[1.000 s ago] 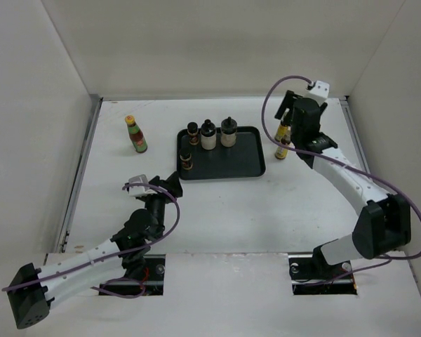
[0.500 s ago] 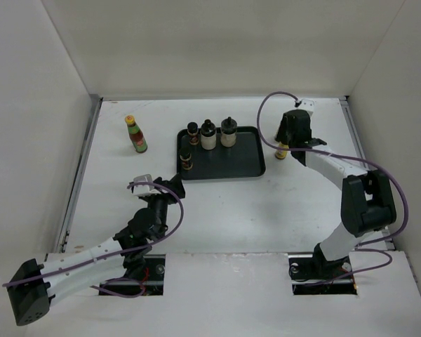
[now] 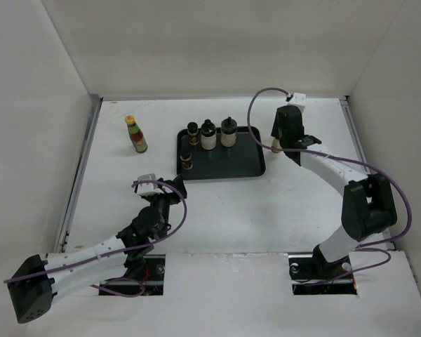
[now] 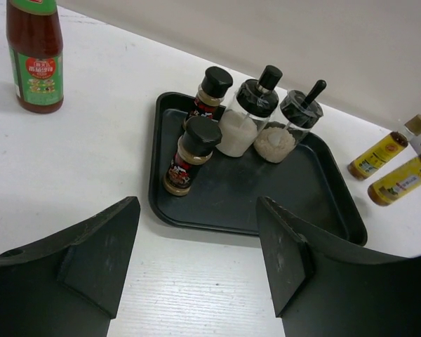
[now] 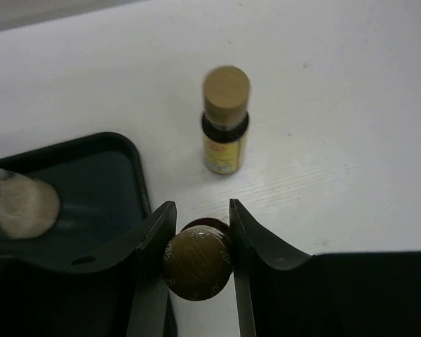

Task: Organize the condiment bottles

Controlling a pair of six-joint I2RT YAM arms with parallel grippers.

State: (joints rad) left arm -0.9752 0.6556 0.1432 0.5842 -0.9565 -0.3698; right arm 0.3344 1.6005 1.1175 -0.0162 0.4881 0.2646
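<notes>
My right gripper carries the amber-yellow bottle left in the top view over the tray's rim next, then down to the tray's corner (image 3: 242, 140) (image 5: 90, 186) beside the white bottles, which is empty.
A slim amber-yellow bottle (image 5: 198, 261) stands on the table just right of the black tray (image 5: 91, 189). My right gripper (image 5: 201, 214) is shut on its brown cap, one finger on each side. A second amber-yellow bottle (image 5: 225, 123) stands free just beyond it. On the tray (image 3: 242, 158) stand two short dark jars (image 3: 193, 132) (image 3: 186, 160) and two white black-capped bottles (image 3: 208, 135) (image 3: 229, 132). The red bottle (image 3: 135, 135) with a green label stands alone at the far left. My left gripper (image 3: 170, 188) hovers open in front of the tray with nothing between its fingers.
White walls close in the table on the left, back and right. In the left wrist view the two amber-yellow bottles (image 4: 386, 151) (image 4: 403, 179) show beyond the tray's right rim (image 4: 337, 210). Both arm bases sit at the near edge.
My right gripper has swung left and come down over the amber-yellow bottles, and its jaws have closed on one cap. The left arm has stayed almost still.
</notes>
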